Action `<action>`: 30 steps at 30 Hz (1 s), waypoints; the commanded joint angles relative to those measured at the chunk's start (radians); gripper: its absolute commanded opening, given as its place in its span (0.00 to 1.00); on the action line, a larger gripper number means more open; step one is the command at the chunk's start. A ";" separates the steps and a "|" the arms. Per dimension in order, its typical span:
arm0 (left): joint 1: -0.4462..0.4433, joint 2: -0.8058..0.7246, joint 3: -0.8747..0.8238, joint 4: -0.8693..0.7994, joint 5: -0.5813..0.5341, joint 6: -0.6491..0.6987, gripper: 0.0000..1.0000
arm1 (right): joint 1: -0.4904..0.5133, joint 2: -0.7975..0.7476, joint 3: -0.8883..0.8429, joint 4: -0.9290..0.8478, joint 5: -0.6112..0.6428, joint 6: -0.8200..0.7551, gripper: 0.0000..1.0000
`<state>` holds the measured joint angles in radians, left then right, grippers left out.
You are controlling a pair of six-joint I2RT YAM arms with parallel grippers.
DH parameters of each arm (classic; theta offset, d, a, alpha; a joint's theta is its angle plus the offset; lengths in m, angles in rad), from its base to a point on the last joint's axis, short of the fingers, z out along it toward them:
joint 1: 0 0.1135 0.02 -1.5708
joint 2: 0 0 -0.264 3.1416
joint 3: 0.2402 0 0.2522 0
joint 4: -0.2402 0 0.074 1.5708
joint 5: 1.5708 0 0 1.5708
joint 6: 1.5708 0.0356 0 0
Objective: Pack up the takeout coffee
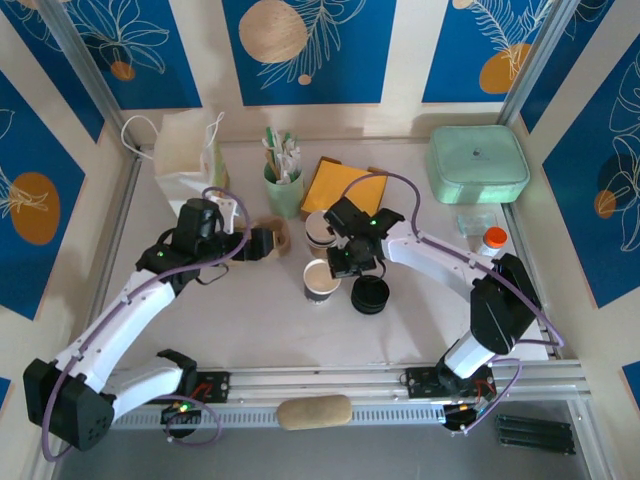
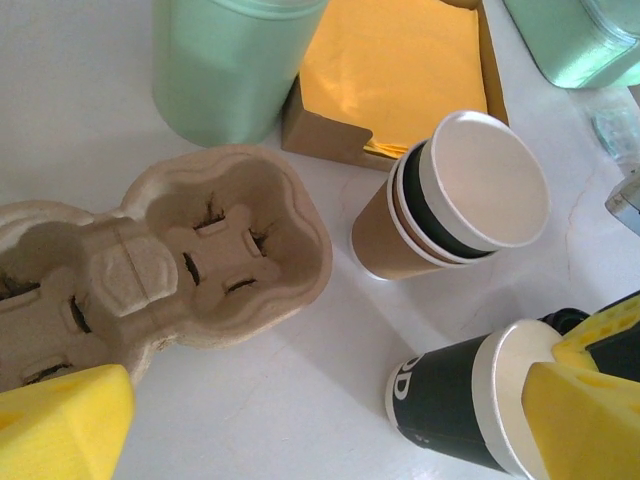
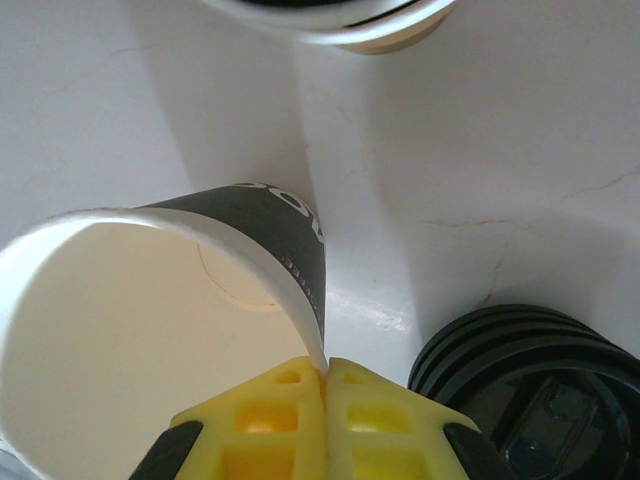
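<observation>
The near side of the black cup has bare tabletop. I should pull the white rim in my right gripper back from the brown cup next and release it there.
A stack of nested takeout coffee cups (image 1: 320, 232) (image 2: 385, 235) stands upright mid-table, with a kraft-brown cup outermost and a dark one inside. Just in front of it, my right gripper (image 1: 345, 268) (image 3: 325, 370) is shut on the white rim of a black paper cup (image 1: 320, 281) (image 3: 270, 230) (image 2: 450, 400), one finger inside and one outside. A stack of black lids (image 1: 370, 295) (image 3: 530, 370) lies to its right. My left gripper (image 1: 262, 243) (image 2: 320, 430) hangs open and empty at the near end of the brown pulp cup carrier (image 1: 283, 238) (image 2: 200, 250).
A mint-green cup of utensils (image 1: 283, 185) (image 2: 230, 60) and a box of yellow napkins (image 1: 345, 185) (image 2: 400, 70) stand behind the cups. A white paper bag (image 1: 185, 155) is at the back left. At the right are a mint-green container (image 1: 478, 163) and an orange-capped bottle (image 1: 493, 240).
</observation>
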<state>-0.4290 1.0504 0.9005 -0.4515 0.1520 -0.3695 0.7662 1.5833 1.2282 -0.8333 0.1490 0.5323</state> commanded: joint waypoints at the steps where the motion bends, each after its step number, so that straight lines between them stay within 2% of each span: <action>1: -0.013 0.003 0.035 0.010 -0.013 -0.011 0.99 | 0.029 -0.003 -0.015 -0.031 -0.011 0.016 0.00; 9: -0.022 0.009 0.037 0.012 -0.017 -0.014 0.99 | 0.064 0.006 -0.001 -0.060 0.032 0.014 0.02; 25: -0.033 0.010 0.035 0.010 -0.023 -0.010 0.99 | 0.085 -0.032 0.109 -0.128 0.023 0.001 0.36; 30: -0.033 0.004 0.042 0.000 -0.021 -0.007 1.00 | 0.043 -0.131 0.089 -0.157 0.030 0.018 0.41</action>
<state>-0.4500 1.0580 0.9100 -0.4500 0.1440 -0.3698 0.8341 1.5383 1.3132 -0.9401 0.1802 0.5327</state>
